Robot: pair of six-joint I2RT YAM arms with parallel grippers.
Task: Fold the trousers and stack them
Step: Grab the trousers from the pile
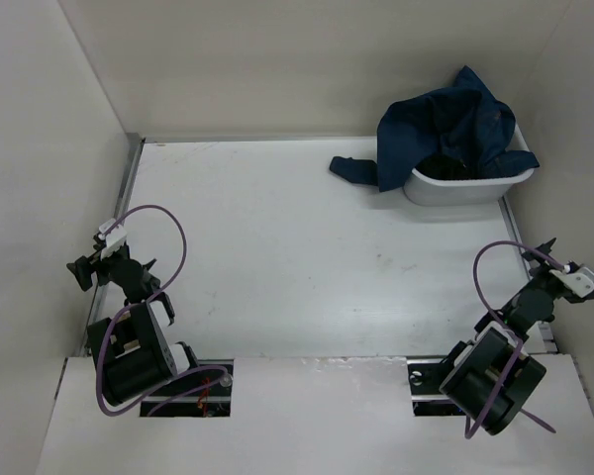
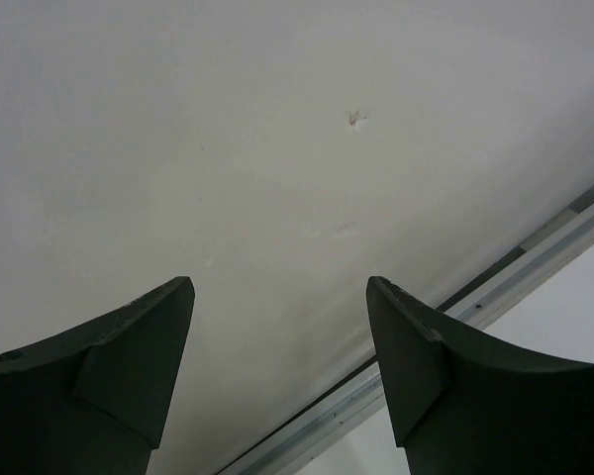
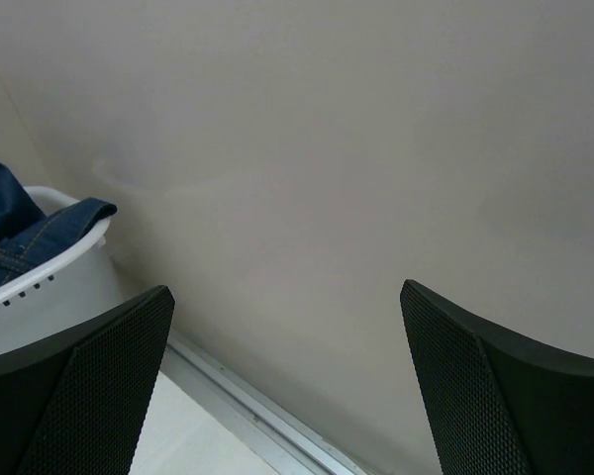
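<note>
The right gripper moves outward over the white basket (image 1: 465, 190) next, then down onto the trousers' fold nearest the basket's side (image 1: 493, 129), because that fold bulges above the basket's rim.
The dark navy trousers (image 1: 445, 124) lie crumpled in and over a white basket (image 1: 465, 190) at the table's far right corner, with one end (image 1: 351, 168) spilling onto the table to the left. In the right wrist view a fold of the trousers (image 3: 20, 233), with tan stitching, hangs over the basket rim (image 3: 49, 272). My left gripper (image 1: 82, 269) (image 2: 277, 282) stands open at the near left, facing the left wall. Near the right wall, my right gripper (image 1: 547, 249) (image 3: 287, 287) stands wide open. Neither holds anything, and both are far from the trousers.
White walls close in the table (image 1: 277, 247) on the left, back and right. Metal rails (image 2: 455, 317) (image 3: 247, 406) run along its side edges. Something darker (image 1: 444, 166) lies inside the basket under the trousers.
</note>
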